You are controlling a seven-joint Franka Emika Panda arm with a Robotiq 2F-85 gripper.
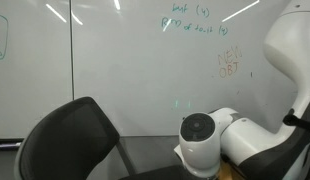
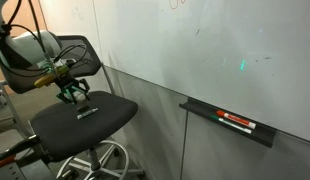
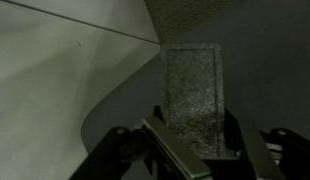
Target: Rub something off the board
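My gripper will move farther in over the seat, away from the board, and down, because the eraser's tip is hanging close to the edge of the black chair seat.
The board is a large glossy white whiteboard on the wall, with teal handwriting and an orange scribble. It also fills the upper part of an exterior view as the board. On it shows a small faint teal mark. My gripper hangs just above the black chair's seat, well short of the board. In the wrist view the gripper is shut on a grey, rough-textured eraser block that sticks out past the fingers.
The black swivel chair stands in front of the board, under the arm. A black tray fixed below the board holds a red marker. The white robot arm fills the lower right of an exterior view.
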